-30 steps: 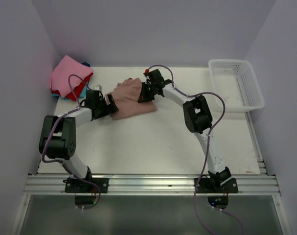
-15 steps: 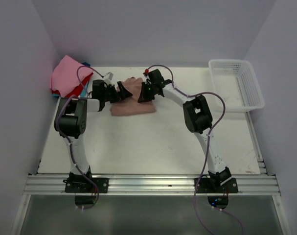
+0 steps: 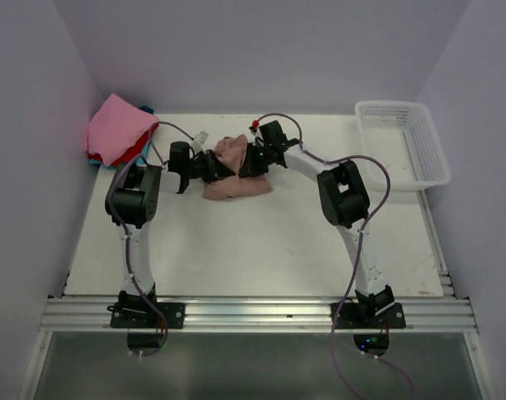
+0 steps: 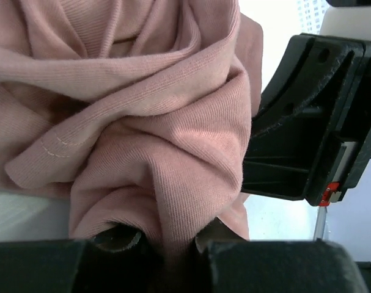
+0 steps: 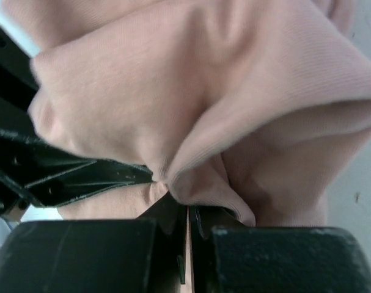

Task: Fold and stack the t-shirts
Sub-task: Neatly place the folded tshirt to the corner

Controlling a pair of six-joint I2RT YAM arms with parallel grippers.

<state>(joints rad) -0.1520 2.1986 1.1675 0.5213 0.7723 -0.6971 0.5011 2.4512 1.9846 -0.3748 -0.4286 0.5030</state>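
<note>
I should raise my left gripper next and carry the thick fold to the stack that the other t-shirts already make, over its bright pink top [image 3: 119,132]. Then I should lower the fold and let it go there.
The dusty-pink t-shirt [image 3: 236,177] lies bunched up at the table's far middle, between my two grippers. My left gripper [image 3: 217,164] meets it from the left and is shut on a thick fold of it [image 4: 173,241]. From the right, my right gripper [image 3: 251,158] pinches a thin edge of the same cloth [image 5: 188,223], its jaws nearly touching. The two grippers stand close together, with the right one's black body [image 4: 313,122] filling the right side of the left wrist view. The shirt's print is hidden. The other t-shirts, folded, form a stack [image 3: 115,133] with bright pink on top, at the far left corner.
A white lattice basket [image 3: 403,146] stands at the far right corner. Pale walls close in the table on the left, back and right. An aluminium rail [image 3: 253,312] at the near edge carries both arm bases.
My left arm swung right to the shirt and its jaws closed on a fold. The shirt went from a flatter spread to a bunched heap, shifted slightly right. The right gripper moved slightly right.
</note>
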